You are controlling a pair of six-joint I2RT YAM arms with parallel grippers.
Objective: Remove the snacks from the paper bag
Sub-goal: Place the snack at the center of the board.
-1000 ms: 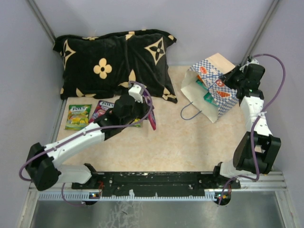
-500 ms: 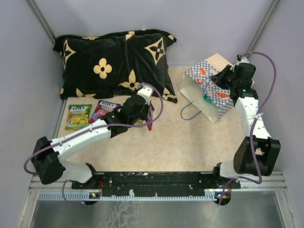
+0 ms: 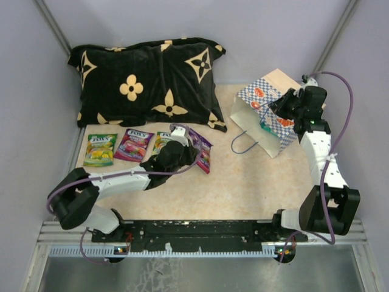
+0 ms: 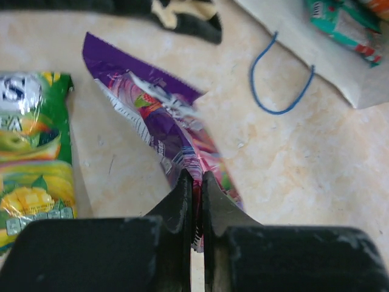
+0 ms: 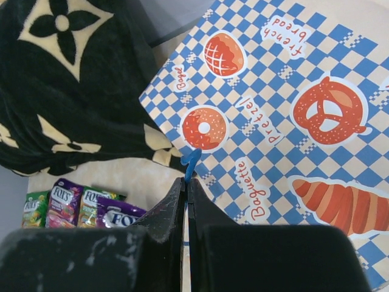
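My left gripper lowers the purple packet onto the bare tabletop [image 3: 208, 159] [image 4: 146, 167] beside the third packet next and releases it, as that spot is clear at the row's end.
The checkered paper bag [image 3: 276, 115] lies on its side at the right, mouth facing left, with teal snacks [image 3: 265, 125] showing inside. My right gripper [image 3: 281, 103] is shut on the bag's upper blue cord handle [image 5: 191, 163], and the bag's patterned side [image 5: 292, 115] fills the right wrist view. My left gripper [image 3: 193, 152] is shut on one edge of a purple snack packet [image 3: 204, 156], held low at the table; the left wrist view shows the packet [image 4: 164, 115] pinched between the fingers [image 4: 182, 194]. Three other packets lie in a row: green [image 3: 100, 149], magenta [image 3: 134, 144] and a third [image 3: 161, 141].
A black cushion with tan flowers [image 3: 146, 79] lies across the back left. The bag's second blue handle loop [image 3: 243, 143] lies on the table beside its mouth. Grey walls close in the sides and back.
My left arm has swung right and lowered, bringing the purple packet down beside the row of packets. My right gripper has shifted slightly while holding the bag handle, letting the bag's upper side sink.
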